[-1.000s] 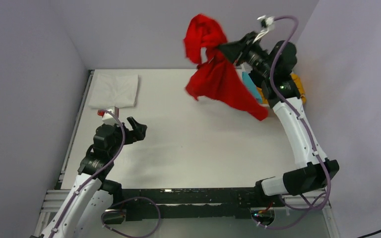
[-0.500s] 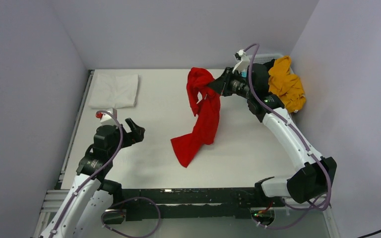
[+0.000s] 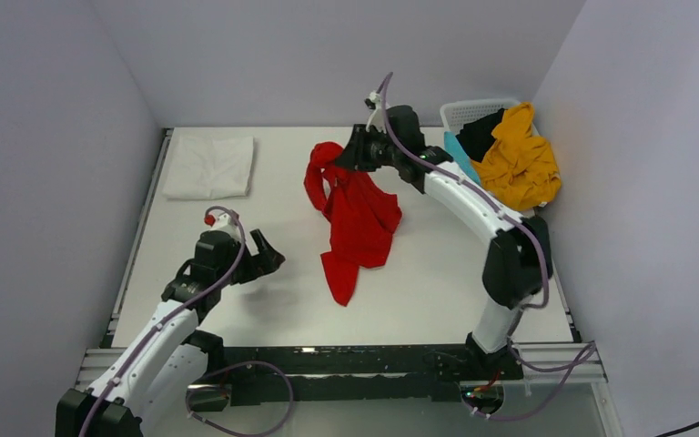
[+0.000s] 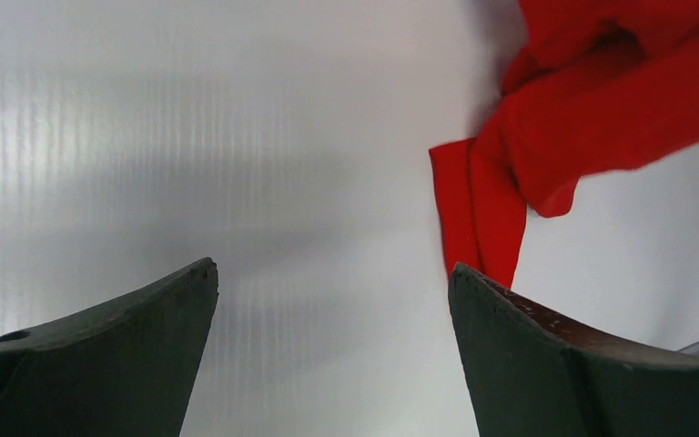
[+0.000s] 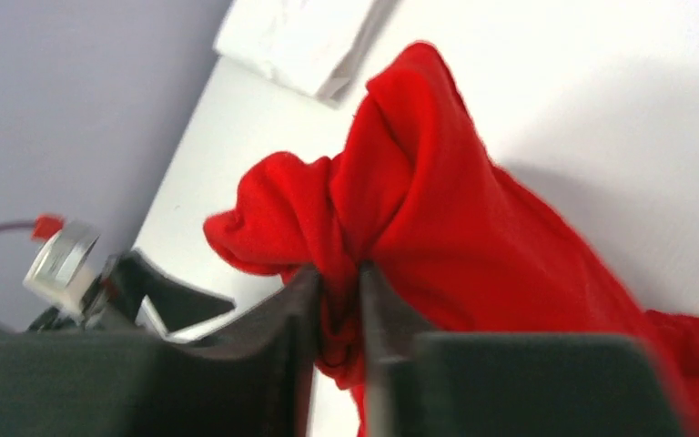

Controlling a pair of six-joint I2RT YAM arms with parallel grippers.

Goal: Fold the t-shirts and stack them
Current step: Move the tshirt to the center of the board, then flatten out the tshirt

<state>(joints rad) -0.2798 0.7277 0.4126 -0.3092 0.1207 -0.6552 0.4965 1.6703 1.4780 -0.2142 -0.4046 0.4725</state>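
Observation:
My left gripper has only bare table between its fingers. I will move it to the right in the top view and down onto the red t-shirt's narrow near end.
A bright red t-shirt (image 3: 357, 218) hangs bunched from my right gripper (image 3: 349, 161), its lower part trailing on the table's middle. In the right wrist view the right gripper (image 5: 339, 273) is shut on a gathered fold of the red shirt (image 5: 473, 218). My left gripper (image 3: 264, 255) is open and empty, low over the table left of the shirt's lower end. In the left wrist view the left gripper (image 4: 332, 269) has bare table between its fingers, and the red shirt's tip (image 4: 482, 200) lies just ahead on the right. A folded white t-shirt (image 3: 209, 167) lies at the far left corner.
A white lattice basket (image 3: 479, 113) at the far right holds a mustard-yellow shirt (image 3: 517, 164), a black shirt (image 3: 482, 135) and a teal one (image 3: 456, 151). Walls close in on the left, back and right of the table (image 3: 264, 200).
My right gripper has swung left and down from high at the back right, bringing the red shirt onto the table's middle. My left gripper has moved slightly right and nearer.

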